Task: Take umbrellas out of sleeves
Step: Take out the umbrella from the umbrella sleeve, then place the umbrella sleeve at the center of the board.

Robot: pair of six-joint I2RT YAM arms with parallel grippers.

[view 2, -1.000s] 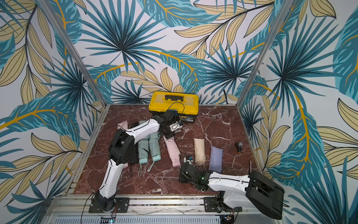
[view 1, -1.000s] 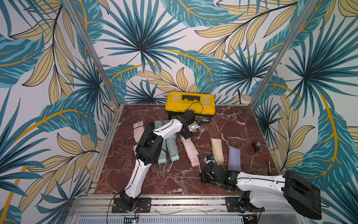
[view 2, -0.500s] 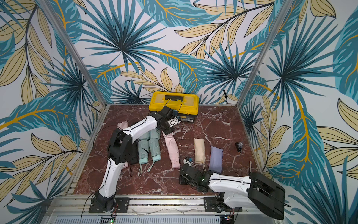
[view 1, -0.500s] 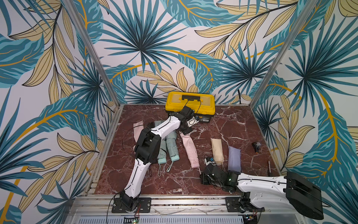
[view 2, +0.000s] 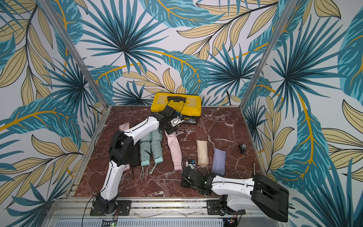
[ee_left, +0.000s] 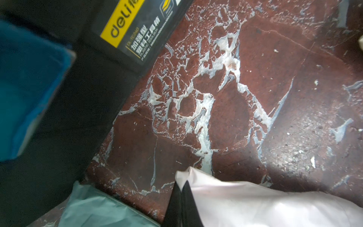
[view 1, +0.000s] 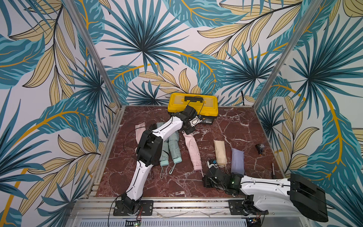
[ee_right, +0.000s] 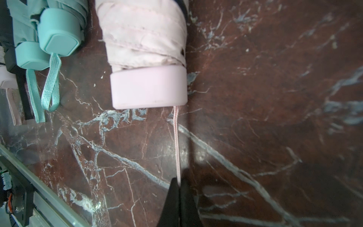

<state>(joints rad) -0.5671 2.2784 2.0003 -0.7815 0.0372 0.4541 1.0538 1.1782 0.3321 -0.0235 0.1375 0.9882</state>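
Observation:
I should next pull the sleeve in my left gripper off the far part of the umbrella that is still covered, toward the toolbox's foot (ee_left: pixel 99 143), outward of the gripper, and let go of the sleeve's corner there.
A pink umbrella (view 1: pixel 193 152) lies mid-table, its far part still inside the pink sleeve (ee_left: pixel 255 202). My left gripper (ee_left: pixel 181 183) is shut on that sleeve's far corner, just in front of the toolbox; in a top view the left gripper (view 1: pixel 188 132) sits at the sleeve's far end. My right gripper (ee_right: pixel 179 179) is shut on the thin pink wrist loop (ee_right: pixel 176 137) that runs taut from the pink handle (ee_right: pixel 149 88); in a top view the right gripper (view 1: pixel 204 177) is near the front. Two bare mint umbrellas (view 1: pixel 170 147) lie left of the pink one.
The yellow-lidded toolbox (view 1: pixel 193 105) stands at the back. A beige sleeved umbrella (view 1: pixel 220 153) and a lilac one (view 1: pixel 237 161) lie to the right. A flat pink sleeve (view 1: pixel 139 131) and a mint sleeve (ee_left: pixel 98 208) lie under my left arm. A small black part (view 1: pixel 259 147) and a thin tool (view 1: pixel 273 169) lie far right.
My left gripper has drawn the sleeve's end a little toward the toolbox, so the pink bundle looks longer. The right gripper has held its place on the loop.

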